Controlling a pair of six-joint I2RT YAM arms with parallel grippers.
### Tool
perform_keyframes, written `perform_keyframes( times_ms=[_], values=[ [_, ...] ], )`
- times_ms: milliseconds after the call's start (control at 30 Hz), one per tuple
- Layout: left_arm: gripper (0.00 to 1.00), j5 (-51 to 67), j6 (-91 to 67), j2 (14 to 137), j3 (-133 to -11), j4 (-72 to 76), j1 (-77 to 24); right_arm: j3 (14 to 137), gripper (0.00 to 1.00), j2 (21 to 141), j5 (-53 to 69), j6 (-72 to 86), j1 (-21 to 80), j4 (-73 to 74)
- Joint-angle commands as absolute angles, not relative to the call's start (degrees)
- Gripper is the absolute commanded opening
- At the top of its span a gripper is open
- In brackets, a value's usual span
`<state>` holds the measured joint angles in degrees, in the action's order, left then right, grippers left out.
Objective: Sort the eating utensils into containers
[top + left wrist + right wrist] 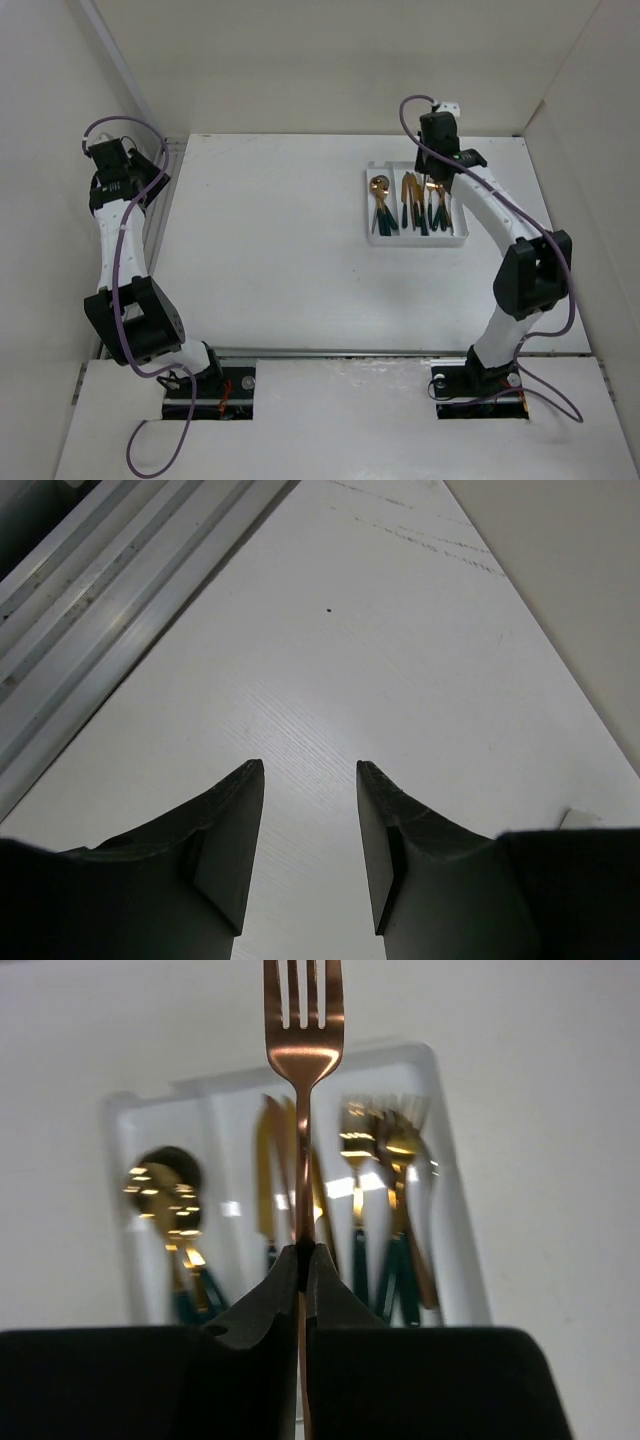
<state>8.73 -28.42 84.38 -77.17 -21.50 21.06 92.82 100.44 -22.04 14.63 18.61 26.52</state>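
My right gripper holds the copper fork (303, 1030) and should next move down toward the right in its wrist view, over the tray's fork compartment (388, 1205), and let the fork go there, since other forks are inside.
The white three-compartment tray (456, 240) sits at the table's far right, also in the right wrist view (455, 1175). It holds gold spoons (165, 1195) in the left compartment, knives (268, 1165) in the middle and forks (385, 1145) on the right, with dark green handles. My right gripper (305, 1252) is shut on a copper fork (303, 1030), tines pointing away, held above the tray's middle; it shows over the tray in the top view (432, 180). My left gripper (310, 770) is open and empty over bare table at the far left (150, 168).
An aluminium rail (110, 590) runs along the table's left edge beside the left gripper. White walls enclose the table on three sides. The arm bases stand at the near edge.
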Motion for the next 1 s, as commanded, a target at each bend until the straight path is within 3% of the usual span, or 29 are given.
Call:
perform_keyframes(
  times_ms=[0,700,833,967],
  values=[
    [0.39,11.0,-29.2,84.4,-76.9,-18.9,21.3,89.1,0.00,101.3,-25.3,10.3,17.3,26.0],
    [0.39,11.0,-28.7,83.8,-76.4,-18.9,21.3,92.7,0.00,116.4,-27.4,3.8,11.5,29.6],
    [0.39,11.0,-28.7,83.8,-76.4,-18.9,21.3,92.2,0.14,117.5,-26.9,3.8,11.5,31.4],
    [0.39,11.0,-28.7,83.8,-76.4,-18.9,21.3,92.2,0.38,115.1,-27.2,5.0,11.5,31.4]
  ],
)
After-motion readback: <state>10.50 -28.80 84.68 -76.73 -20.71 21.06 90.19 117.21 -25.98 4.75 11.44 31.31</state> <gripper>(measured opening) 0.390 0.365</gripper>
